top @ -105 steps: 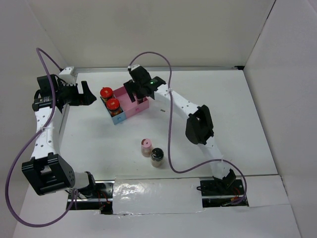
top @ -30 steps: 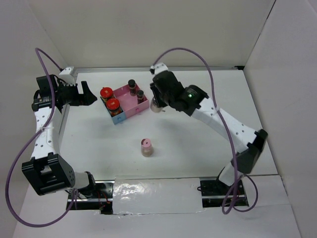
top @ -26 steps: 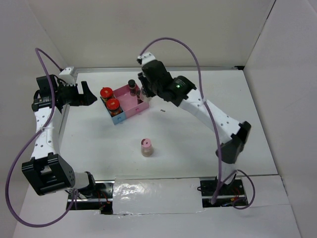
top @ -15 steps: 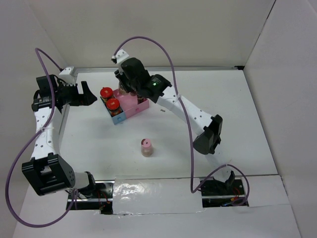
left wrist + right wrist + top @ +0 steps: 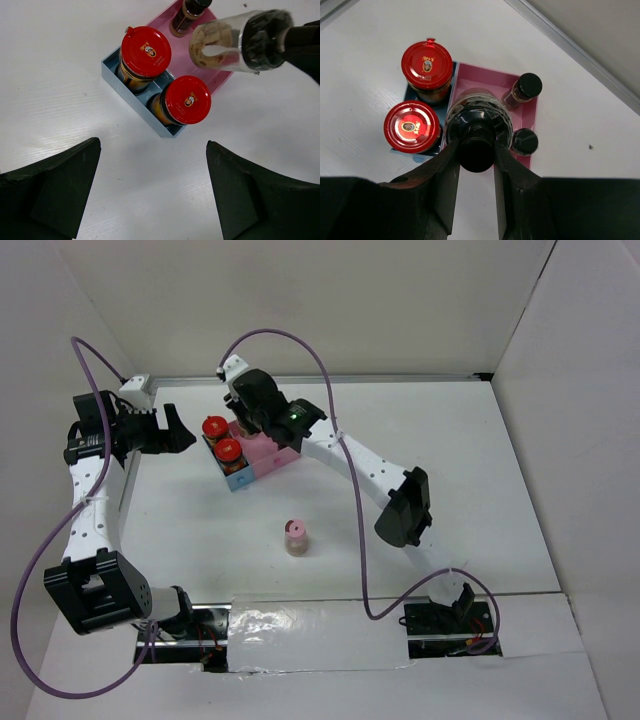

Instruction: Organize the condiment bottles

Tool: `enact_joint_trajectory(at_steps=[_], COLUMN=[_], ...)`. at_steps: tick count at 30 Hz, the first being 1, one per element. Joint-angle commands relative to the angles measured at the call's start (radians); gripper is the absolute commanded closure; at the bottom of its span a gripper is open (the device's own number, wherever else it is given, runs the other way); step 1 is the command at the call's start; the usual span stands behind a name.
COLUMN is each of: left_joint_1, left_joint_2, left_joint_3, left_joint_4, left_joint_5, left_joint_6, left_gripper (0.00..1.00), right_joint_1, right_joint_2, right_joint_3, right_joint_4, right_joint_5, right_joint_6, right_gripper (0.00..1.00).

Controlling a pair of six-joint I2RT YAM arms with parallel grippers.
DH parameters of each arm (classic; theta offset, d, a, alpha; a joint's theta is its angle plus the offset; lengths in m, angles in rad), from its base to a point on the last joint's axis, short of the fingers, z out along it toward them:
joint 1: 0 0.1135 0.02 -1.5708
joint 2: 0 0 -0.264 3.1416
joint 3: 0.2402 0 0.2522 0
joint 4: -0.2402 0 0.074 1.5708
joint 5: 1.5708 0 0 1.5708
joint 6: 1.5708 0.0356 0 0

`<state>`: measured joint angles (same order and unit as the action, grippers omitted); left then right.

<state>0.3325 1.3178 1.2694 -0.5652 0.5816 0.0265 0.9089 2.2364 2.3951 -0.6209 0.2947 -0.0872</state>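
Observation:
The clear bottle's black cap goes down with my right gripper between the red-lidded jars and slim bottles next, then is released, since the clear bottle still hangs above the tray's open pink bottom.
My right gripper [image 5: 476,148] is shut on the black cap of a clear bottle [image 5: 479,114] with brown contents, held above the pink half of the tray [image 5: 490,76]. In the left wrist view this bottle [image 5: 225,42] hangs tilted over the tray. Two slim black-capped bottles [image 5: 525,88] [image 5: 524,141] stand in the pink half. Two red-lidded jars [image 5: 427,65] [image 5: 411,126] fill the blue half. A pink-capped bottle [image 5: 296,538] stands alone on the table. My left gripper [image 5: 152,145] hovers open, left of the tray, holding nothing.
The pink-and-blue tray [image 5: 268,456] lies at the back centre-left of the white table. White walls close in the back and both sides. The right arm [image 5: 360,460] stretches diagonally across the middle, its purple cable looping over it.
The right arm has swung left with the bottle, from right of the tray to above its pink half. The left arm has not moved.

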Motion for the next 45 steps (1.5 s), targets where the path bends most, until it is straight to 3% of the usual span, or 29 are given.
enact_joint_trajectory(at_steps=[1, 15, 28, 37, 40, 42, 43, 45], left_joint_1=[0.007, 0.007, 0.007, 0.007, 0.007, 0.007, 0.007, 0.007], left_joint_2=[-0.009, 0.006, 0.017, 0.021, 0.023, 0.023, 0.023, 0.023], left_joint_3=[-0.011, -0.008, -0.002, 0.011, 0.013, 0.015, 0.015, 0.018], left_joint_4=[0.019, 0.018, 0.018, 0.008, 0.005, 0.007, 0.005, 0.004], left_joint_5=[0.018, 0.017, 0.024, 0.038, 0.038, 0.038, 0.040, 0.044], left_joint_6=[0.015, 0.016, 0.018, 0.021, 0.021, 0.021, 0.021, 0.023], left_gripper=[0.01, 0.01, 0.01, 0.01, 0.01, 0.01, 0.01, 0.01], right_joint_1=[-0.010, -0.033, -0.077, -0.079, -0.081, -0.079, -0.079, -0.079], right_joint_2=[0.037, 0.118, 0.149, 0.161, 0.164, 0.166, 0.167, 0.167], right_joint_3=[0.009, -0.037, -0.057, -0.063, -0.062, -0.062, -0.060, -0.056], right_joint_4=[0.089, 0.072, 0.058, 0.059, 0.064, 0.064, 0.064, 0.062], right_joint_5=[0.012, 0.004, -0.097, -0.108, -0.111, -0.112, -0.112, -0.112], right_joint_6=[-0.009, -0.002, 0.043, 0.033, 0.029, 0.026, 0.024, 0.024], right_gripper=[1.00, 1.00, 0.98, 0.82, 0.71, 0.61, 0.51, 0.44])
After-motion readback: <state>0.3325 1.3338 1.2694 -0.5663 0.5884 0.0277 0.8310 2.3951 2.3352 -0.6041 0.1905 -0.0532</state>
